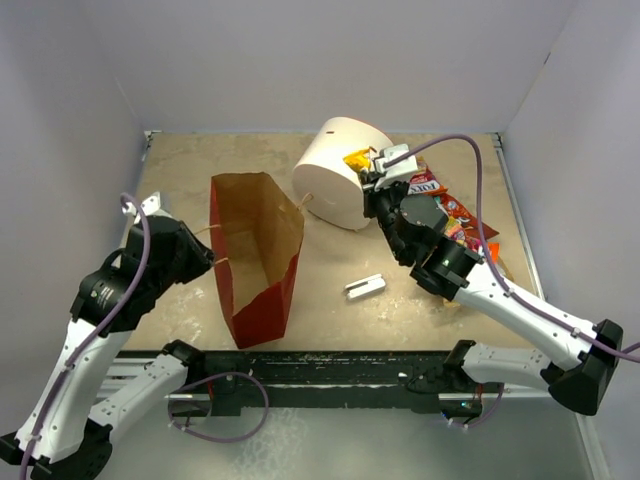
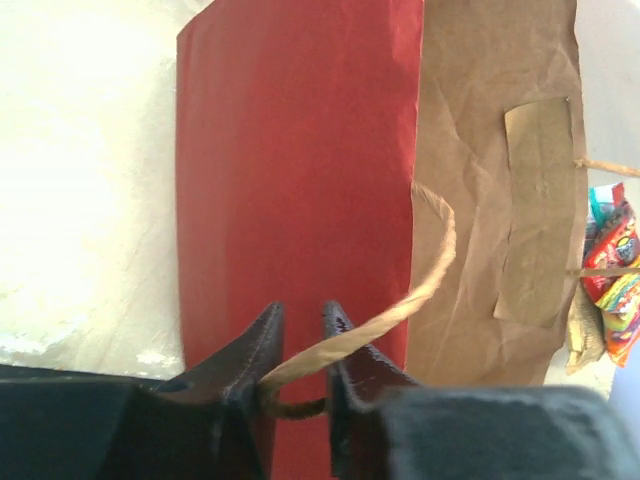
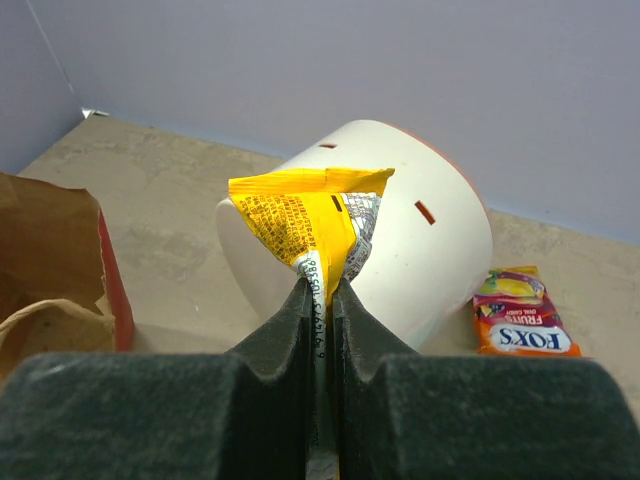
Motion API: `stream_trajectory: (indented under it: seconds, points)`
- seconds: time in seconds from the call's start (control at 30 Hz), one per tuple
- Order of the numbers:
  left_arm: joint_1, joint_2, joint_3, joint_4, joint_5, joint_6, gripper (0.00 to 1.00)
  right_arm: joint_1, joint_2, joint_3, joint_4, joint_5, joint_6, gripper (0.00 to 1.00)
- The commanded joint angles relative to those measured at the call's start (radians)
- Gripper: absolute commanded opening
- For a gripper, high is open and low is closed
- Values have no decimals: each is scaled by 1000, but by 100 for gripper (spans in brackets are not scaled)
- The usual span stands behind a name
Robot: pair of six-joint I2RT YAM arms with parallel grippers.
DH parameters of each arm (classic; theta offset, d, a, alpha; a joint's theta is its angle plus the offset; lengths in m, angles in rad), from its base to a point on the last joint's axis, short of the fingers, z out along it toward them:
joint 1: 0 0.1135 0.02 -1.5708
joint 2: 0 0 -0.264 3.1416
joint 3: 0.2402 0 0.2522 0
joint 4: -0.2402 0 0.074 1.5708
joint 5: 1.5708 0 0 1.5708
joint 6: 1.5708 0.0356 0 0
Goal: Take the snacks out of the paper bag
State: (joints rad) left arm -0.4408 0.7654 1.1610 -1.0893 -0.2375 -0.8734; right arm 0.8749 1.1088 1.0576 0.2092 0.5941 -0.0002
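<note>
My right gripper swings toward the orange Fox's packet next, then tilts down and lowers over the snack pile past the white cylinder (image 3: 430,250).
The paper bag (image 1: 255,255), red outside and brown inside, stands open at centre left; it fills the left wrist view (image 2: 290,150). My left gripper (image 1: 203,258) is at the bag's left side, its jaws (image 2: 300,310) nearly closed round the twine handle (image 2: 420,290). My right gripper (image 1: 368,170) is shut on a yellow snack packet (image 3: 300,215) and holds it up in front of the white cylinder (image 3: 430,250). Several other snacks (image 1: 445,205) lie in a pile on the table at the right, partly hidden by the right arm. An orange Fox's packet (image 3: 515,315) lies beside the cylinder.
The big white cylinder (image 1: 335,170) lies on its side behind the bag. A small white object (image 1: 365,287) lies on the table right of the bag. White walls close in the table at the back and both sides.
</note>
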Motion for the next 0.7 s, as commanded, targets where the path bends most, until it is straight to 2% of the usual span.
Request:
stream_trajectory:
  seconds: [0.0, 0.13, 0.43, 0.53, 0.67]
  points:
    - [-1, -20, 80, -64, -74, -12, 30, -3, 3, 66, 3, 32, 24, 0]
    - [-1, -4, 168, -130, -138, -13, 52, -17, 17, 75, -46, 54, 68, 0]
    - [-1, 7, 271, -188, -216, 3, 85, -174, 62, 89, -266, 14, 279, 0]
    - [-2, 3, 270, -199, -231, 12, 85, -254, 77, 92, -315, -27, 311, 0]
    - [-3, -8, 262, -198, -236, 16, 81, -330, 90, 101, -327, -79, 308, 0]
